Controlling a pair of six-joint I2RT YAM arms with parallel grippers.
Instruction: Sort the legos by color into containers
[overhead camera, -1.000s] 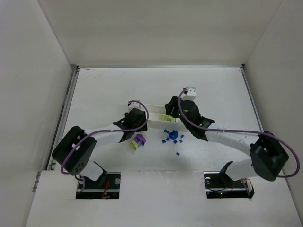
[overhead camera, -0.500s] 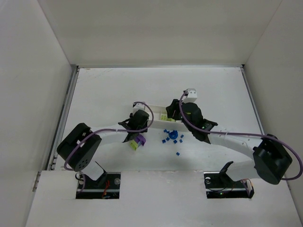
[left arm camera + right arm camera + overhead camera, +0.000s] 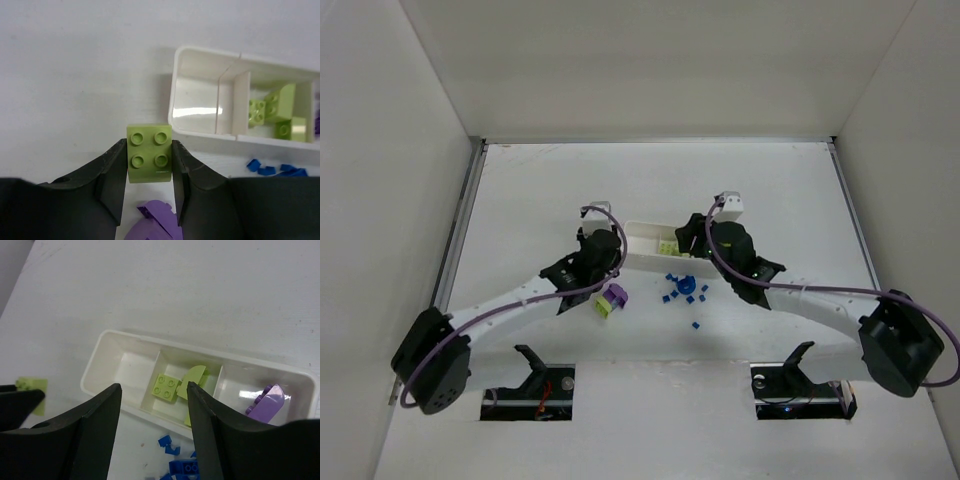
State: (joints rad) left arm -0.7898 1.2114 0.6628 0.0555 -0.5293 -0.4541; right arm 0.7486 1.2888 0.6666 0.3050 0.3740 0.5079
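My left gripper should next move the lime-green brick across the empty section of the tray. Then it should open over the bricks in the tray's middle section (image 3: 670, 247) (image 3: 277, 111).
My left gripper (image 3: 149, 159) is shut on a lime-green 2x2 brick (image 3: 148, 145), held just left of the white three-compartment tray (image 3: 200, 125). A purple block (image 3: 157, 220) lies on the table below the fingers. The tray's left compartment is empty, its middle one holds lime-green bricks (image 3: 167, 386), and its right one holds a purple piece (image 3: 265, 402). My right gripper (image 3: 152, 410) is open and empty above the tray's near wall. Blue cubes (image 3: 682, 291) are scattered in front of the tray (image 3: 645, 232). Seen from above, the left gripper (image 3: 610, 250) hides its brick, and the right gripper (image 3: 688, 236) is over the tray.
A purple block (image 3: 616, 293) with a lime-green brick (image 3: 603, 308) beside it lies on the table near the left gripper. A round blue piece (image 3: 686, 285) sits among the cubes. White walls enclose the table on three sides.
The left arm's shoulder and elbow have swung out to the left and stretched, while its gripper stays at the tray's left end. The right gripper has shifted slightly right.
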